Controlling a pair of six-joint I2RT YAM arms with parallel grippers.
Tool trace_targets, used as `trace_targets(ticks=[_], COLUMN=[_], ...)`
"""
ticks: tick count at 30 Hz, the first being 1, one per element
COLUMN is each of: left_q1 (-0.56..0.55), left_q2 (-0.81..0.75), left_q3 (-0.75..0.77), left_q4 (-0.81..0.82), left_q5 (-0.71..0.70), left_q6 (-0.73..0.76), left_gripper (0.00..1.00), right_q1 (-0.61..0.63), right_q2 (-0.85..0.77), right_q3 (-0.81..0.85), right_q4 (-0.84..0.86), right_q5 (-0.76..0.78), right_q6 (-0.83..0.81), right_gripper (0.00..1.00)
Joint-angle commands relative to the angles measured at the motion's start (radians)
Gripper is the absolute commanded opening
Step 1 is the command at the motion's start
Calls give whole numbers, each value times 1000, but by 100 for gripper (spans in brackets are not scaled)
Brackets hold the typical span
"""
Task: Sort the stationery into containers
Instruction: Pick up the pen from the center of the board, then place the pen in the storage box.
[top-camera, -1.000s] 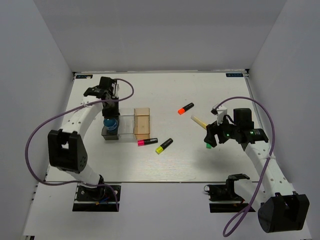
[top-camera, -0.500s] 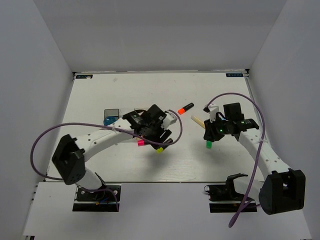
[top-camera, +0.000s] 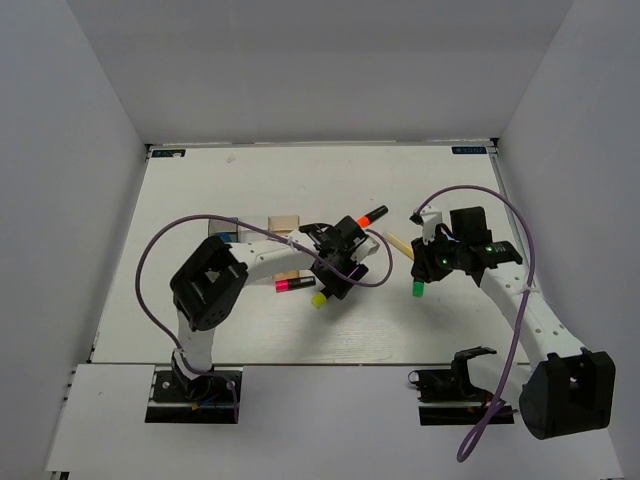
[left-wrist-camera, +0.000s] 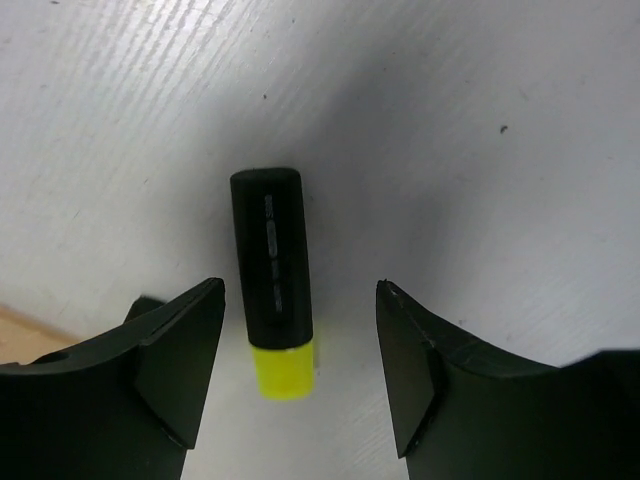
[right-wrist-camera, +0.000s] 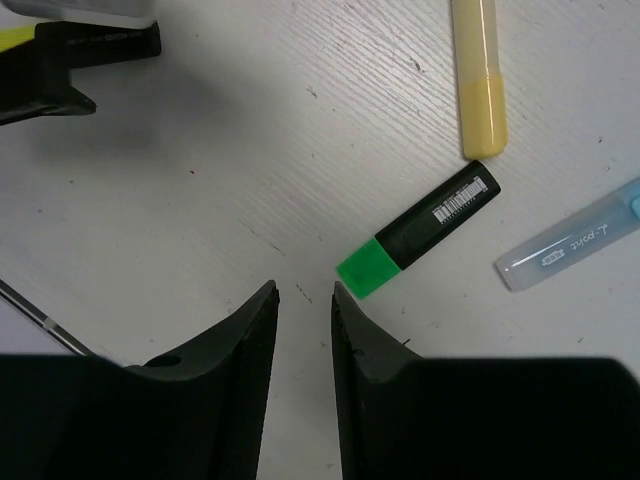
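My left gripper already has the highlighter lengthwise between its open fingers, so next it needs to lower slightly and close on the highlighter's black body (top-camera: 327, 291) (left-wrist-camera: 279, 318) beside the yellow cap.
A yellow-capped black highlighter (left-wrist-camera: 272, 262) lies flat on the table between the fingers of my open left gripper (left-wrist-camera: 300, 288), nearer the left finger; neither finger touches it. From above, that gripper (top-camera: 334, 274) hangs over the yellow highlighter (top-camera: 320, 298), with a pink one (top-camera: 290, 285) to its left. My right gripper (right-wrist-camera: 303, 292) has its jaws close together with nothing between them. It hovers over the black end of the green highlighter (right-wrist-camera: 430, 228). A pale yellow stick (right-wrist-camera: 478, 75) and a pale blue pen (right-wrist-camera: 575, 245) lie beyond. An orange highlighter (top-camera: 372, 215) sits farther back.
The joined bins stand at the left, dark grey (top-camera: 224, 227), clear (top-camera: 254, 226) and tan (top-camera: 285, 220), partly hidden by my left arm and its purple cable. White walls close in the table on three sides.
My left gripper swung right from the dark grey bin to the yellow highlighter and opened, leaving the blue roll behind. The right jaws narrowed and moved slightly down near the green highlighter.
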Motion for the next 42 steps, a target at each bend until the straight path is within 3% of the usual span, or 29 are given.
trace_targets(ticks=[1, 8, 9, 12, 19, 23, 27, 31, 34, 37, 40, 42], left_q1=[-5, -2, -2, -8, -30, -28, 22, 177, 279, 368, 476, 524], left_q2=[28, 87, 90, 107, 96, -1, -160, -374, -444, -444, -409, -380], left_q3=[34, 45, 46, 43, 60, 95, 109, -46, -92, -65, -21, -3], left_q4=[35, 11, -1, -23, -70, -51, -17, 115, 123, 57, -17, -34], left_q5=[-1, -18, -16, -15, -80, -76, -91, -53, -88, -152, -127, -137], left_q6=[-28, -23, -21, -21, -8, -51, -164, -307, -357, -333, -269, -233], left_gripper=[72, 62, 51, 32, 0, 0, 0, 0, 0, 0, 0, 0], right_q1=[-1, 0, 0, -1, 0, -1, 2, 0, -1, -1, 2, 2], right_q2=[-34, -52, -52, -57, -62, -65, -66, -65, -66, -65, -65, -63], right_q3=[-3, -6, -6, -6, -7, -10, -12, -14, -14, -14, -14, -14], right_q4=[12, 10, 12, 10, 13, 18, 13, 18, 16, 16, 15, 15], right_q5=[3, 2, 3, 3, 5, 14, 16, 17, 14, 10, 6, 6], right_q6=[5, 1, 1, 2, 4, 2, 2, 2, -1, 2, -1, 1], right_gripper=[32, 32, 32, 32, 32, 43, 43, 43, 43, 43, 43, 48])
